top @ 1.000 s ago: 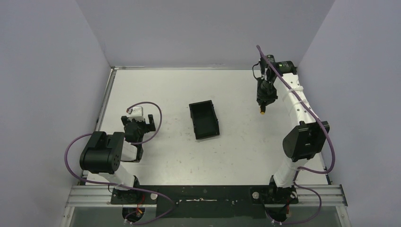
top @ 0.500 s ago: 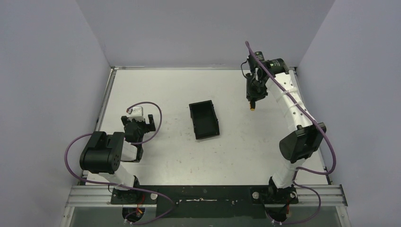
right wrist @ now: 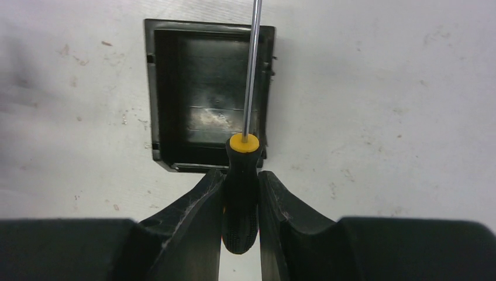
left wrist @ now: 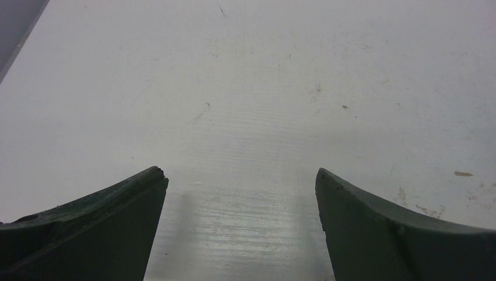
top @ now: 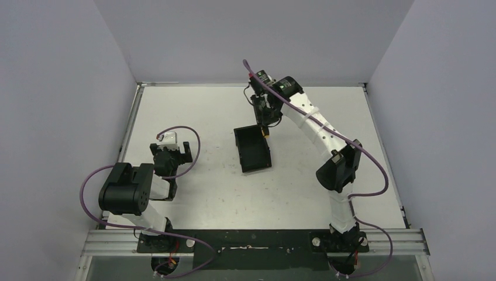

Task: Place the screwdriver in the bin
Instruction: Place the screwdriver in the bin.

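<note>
The screwdriver's handle still hangs past the bin's far edge, so my right gripper should next come back, turn and go down toward the bin's bottom to let go of the screwdriver [right wrist: 242, 193].
The black bin [top: 253, 150] sits mid-table, empty; in the right wrist view the bin [right wrist: 210, 105] lies just ahead of the fingers. My right gripper [top: 265, 130] is shut on the screwdriver [right wrist: 242, 193], gripping its black and yellow-orange handle. The slim shaft [right wrist: 251, 70] points forward over the bin's right side. In the top view the gripper hangs over the bin's far right corner. My left gripper [top: 171, 151] is open and empty, low over bare table at the left, also in the left wrist view [left wrist: 240, 181].
Grey walls enclose the white table [top: 205, 111] on three sides. The left arm's base and purple cable [top: 117, 193] occupy the near left. The right arm [top: 327, 146] stretches diagonally from the near right to the bin.
My right arm has swung left from the far right of the table to above the bin's far corner, carrying the screwdriver. The left arm has not moved.
</note>
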Controlling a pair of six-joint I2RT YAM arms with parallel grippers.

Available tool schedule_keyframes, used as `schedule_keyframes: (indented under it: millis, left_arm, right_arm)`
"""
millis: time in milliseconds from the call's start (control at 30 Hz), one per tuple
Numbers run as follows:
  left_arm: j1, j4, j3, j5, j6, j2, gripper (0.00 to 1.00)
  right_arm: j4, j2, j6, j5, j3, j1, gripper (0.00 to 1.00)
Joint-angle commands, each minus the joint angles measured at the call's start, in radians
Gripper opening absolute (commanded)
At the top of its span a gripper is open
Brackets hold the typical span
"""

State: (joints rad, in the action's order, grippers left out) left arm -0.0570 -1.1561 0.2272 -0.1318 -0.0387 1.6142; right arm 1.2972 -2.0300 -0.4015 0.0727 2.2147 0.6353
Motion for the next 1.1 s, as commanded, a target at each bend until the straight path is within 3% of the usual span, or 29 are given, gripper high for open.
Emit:
schedule_keyframes:
  millis: [0,133,300,467,800,1067]
  left_arm:
    - [0.005,-0.059,0.025,0.008,0.009,-0.004,0.97]
    - [0.005,-0.060,0.025,0.008,0.009,-0.003,0.97]
    - [0.005,-0.059,0.026,0.008,0.009,-0.003,0.97]
    - [0.005,-0.059,0.025,0.008,0.009,-0.003,0.97]
    - [0.005,-0.060,0.026,0.008,0.009,-0.004,0.97]
    - [0.005,-0.060,0.025,0.008,0.008,-0.003,0.97]
  right_arm:
    - [-0.064,-0.011,0.018,-0.028,0.067,0.042,0.00]
    - [-0.148,0.000,0.133,-0.065,-0.011,0.078,0.00]
    - [-0.342,0.082,0.343,-0.076,-0.244,0.103,0.00]
    - [-0.487,0.146,0.446,-0.077,-0.427,0.114,0.00]
    - [-0.663,0.135,0.507,-0.047,-0.641,0.119,0.00]
    - [-0.707,0.045,0.475,-0.042,-0.684,0.120,0.00]
